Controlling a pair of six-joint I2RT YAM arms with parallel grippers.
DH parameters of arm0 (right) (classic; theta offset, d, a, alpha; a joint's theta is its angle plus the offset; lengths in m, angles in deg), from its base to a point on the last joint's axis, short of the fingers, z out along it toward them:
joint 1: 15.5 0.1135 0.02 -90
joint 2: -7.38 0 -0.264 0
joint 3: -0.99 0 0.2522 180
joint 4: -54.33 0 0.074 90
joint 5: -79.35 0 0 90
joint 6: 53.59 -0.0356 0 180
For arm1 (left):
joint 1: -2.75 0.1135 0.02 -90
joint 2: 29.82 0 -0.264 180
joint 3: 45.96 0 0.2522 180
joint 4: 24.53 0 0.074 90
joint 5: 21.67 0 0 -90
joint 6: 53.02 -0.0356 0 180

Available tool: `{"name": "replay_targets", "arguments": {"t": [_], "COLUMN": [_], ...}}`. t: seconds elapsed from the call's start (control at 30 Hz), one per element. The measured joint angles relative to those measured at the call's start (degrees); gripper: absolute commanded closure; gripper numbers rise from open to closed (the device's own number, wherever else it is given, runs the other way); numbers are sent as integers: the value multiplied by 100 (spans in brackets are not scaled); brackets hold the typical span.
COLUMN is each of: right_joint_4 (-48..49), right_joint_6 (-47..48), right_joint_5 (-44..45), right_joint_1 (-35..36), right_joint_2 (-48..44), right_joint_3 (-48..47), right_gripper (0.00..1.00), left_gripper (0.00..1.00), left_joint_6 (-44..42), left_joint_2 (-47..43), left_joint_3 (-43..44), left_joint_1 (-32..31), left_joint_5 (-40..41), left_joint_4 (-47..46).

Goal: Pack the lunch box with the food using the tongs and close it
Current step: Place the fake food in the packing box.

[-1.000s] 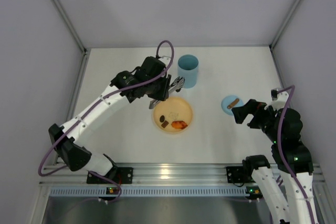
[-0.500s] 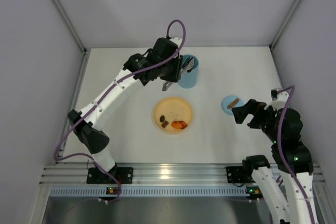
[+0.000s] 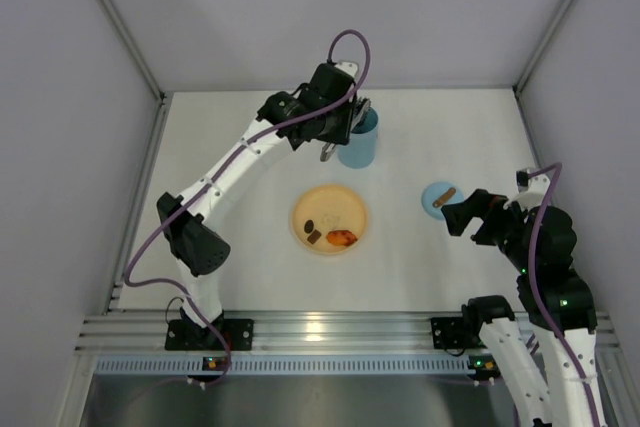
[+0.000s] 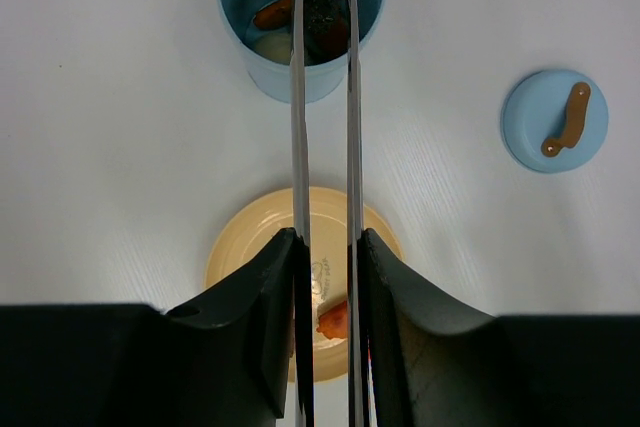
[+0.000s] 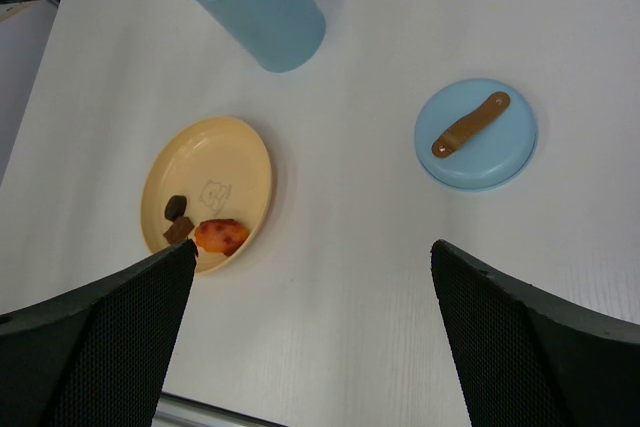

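Note:
My left gripper holds the silver tongs, the food hangs below their ends over the lunch box's opening (image 3: 366,122), and next I will lower slightly and open the tongs to release the food.
My left gripper (image 4: 326,247) is shut on the silver tongs (image 4: 298,127), whose two arms run forward between its fingers. The tong tips pinch a dark piece of food (image 4: 325,7) right over the mouth of the light-blue lunch box (image 4: 300,77). An orange-brown bit (image 4: 272,15) and a white bit (image 4: 270,45) lie inside the box. From above, the left arm reaches to the lunch box (image 3: 357,145) at the back. My right gripper (image 5: 313,247) hangs open and holds nothing, just in front of the lid.
A yellow plate (image 3: 345,205) in the middle holds two dark pieces (image 5: 177,219) and an orange-red piece (image 5: 220,235). The flat blue lid with a brown tab (image 3: 438,197) lies to the right of the plate. White walls stand on three sides of the table.
The left arm has swung from the plate's far rim up and back to the lunch box, carrying the tongs with the dark piece. The right arm has not moved.

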Motion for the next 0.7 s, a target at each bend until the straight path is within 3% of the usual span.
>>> {"name": "replay_targets", "arguments": {"t": [0.7], "right_joint_4": [2], "right_joint_6": [2], "right_joint_5": [0], "right_joint_1": [0], "right_joint_2": [2], "right_joint_3": [-2], "right_gripper": [0], "left_gripper": [58], "left_joint_6": [-66], "left_joint_2": [249], "left_joint_3": [20], "left_joint_1": [140], "left_joint_5": [59], "left_joint_4": [4]}}
